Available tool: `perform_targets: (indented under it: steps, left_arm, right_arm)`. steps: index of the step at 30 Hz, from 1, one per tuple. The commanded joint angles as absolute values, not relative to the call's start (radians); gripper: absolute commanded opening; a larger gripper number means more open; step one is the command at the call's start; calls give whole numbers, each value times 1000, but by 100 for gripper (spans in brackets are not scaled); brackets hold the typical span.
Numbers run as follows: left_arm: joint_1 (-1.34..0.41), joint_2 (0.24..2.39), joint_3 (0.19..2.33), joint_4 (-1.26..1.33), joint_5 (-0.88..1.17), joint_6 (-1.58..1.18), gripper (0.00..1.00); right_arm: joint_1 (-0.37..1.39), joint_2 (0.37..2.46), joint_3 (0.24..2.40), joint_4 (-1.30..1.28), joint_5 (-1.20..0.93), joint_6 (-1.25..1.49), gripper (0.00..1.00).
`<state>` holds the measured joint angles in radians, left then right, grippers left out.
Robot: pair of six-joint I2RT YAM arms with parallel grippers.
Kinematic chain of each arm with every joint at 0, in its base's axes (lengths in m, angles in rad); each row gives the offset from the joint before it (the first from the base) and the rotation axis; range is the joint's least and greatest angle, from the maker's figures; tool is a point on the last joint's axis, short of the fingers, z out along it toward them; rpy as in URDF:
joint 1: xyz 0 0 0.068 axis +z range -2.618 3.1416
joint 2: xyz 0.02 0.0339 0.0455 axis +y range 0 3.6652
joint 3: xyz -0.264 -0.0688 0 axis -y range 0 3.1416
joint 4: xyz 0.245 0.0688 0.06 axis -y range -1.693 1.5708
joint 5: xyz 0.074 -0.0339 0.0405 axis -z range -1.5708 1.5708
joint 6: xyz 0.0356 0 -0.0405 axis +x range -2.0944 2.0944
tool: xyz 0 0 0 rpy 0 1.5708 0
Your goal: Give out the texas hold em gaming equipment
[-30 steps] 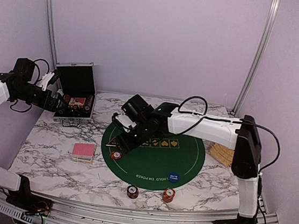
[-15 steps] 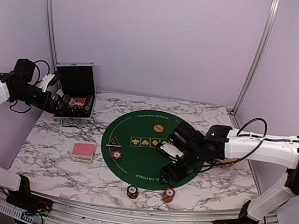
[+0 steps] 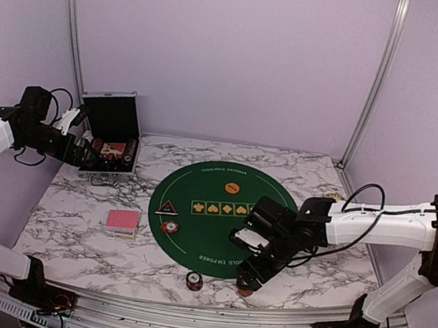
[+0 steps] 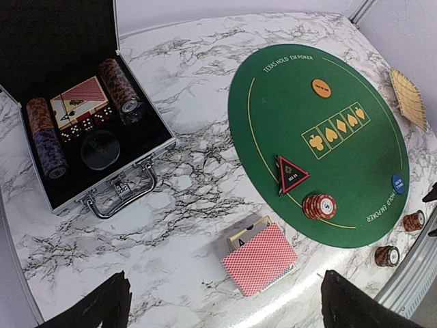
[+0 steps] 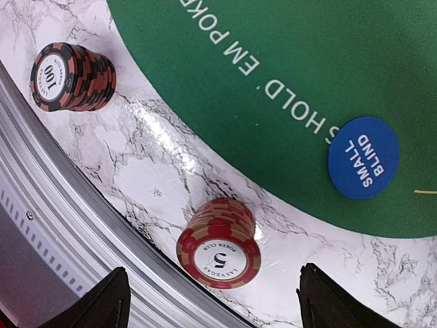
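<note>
To close around the upper chips (image 3: 245, 290) (image 5: 219, 257), my right gripper will lower over the red chip stack first, since its open fingertips still hang short of the chips.
My right gripper (image 3: 250, 277) hangs open over a red stack of poker chips (image 5: 220, 246) marked 5, which stands on the marble at the table's front edge between the spread fingers, untouched. A darker chip stack (image 5: 72, 76) marked 100 stands to its left, also in the top view (image 3: 194, 281). The blue button (image 5: 363, 157) lies on the green mat (image 3: 202, 245). A third chip stack (image 3: 169, 226), the black triangular marker (image 3: 166, 209) and the orange button (image 3: 233, 187) sit on the mat. Pink-red-backed playing cards (image 3: 123, 222) lie left of it. My left gripper (image 3: 86, 151) hovers open and empty by the case.
The open silver-edged black case (image 3: 109, 140) at the back left holds more chips, cards and dice. A woven straw piece (image 4: 408, 96) lies right of the mat. The metal table rail (image 5: 75, 225) runs close beside the red chip stack.
My right arm swung from the mat's left side across to the front edge and came down over the red chip stack, its jaws opening wider. The left arm stayed still.
</note>
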<state>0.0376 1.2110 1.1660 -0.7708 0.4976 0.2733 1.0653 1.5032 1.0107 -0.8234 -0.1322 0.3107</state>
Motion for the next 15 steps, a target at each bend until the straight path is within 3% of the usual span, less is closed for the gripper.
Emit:
perform_targets:
  steps: [1,15]
  left_arm:
    - [41,1209,1207,-799,512,283,99]
    - [41,1206,1205,-801,509,285,99]
  right_arm:
    - [1094,1534,1017,-798,-145,319,82]
    - [1118,1581,1034,-799,-53,334,68]
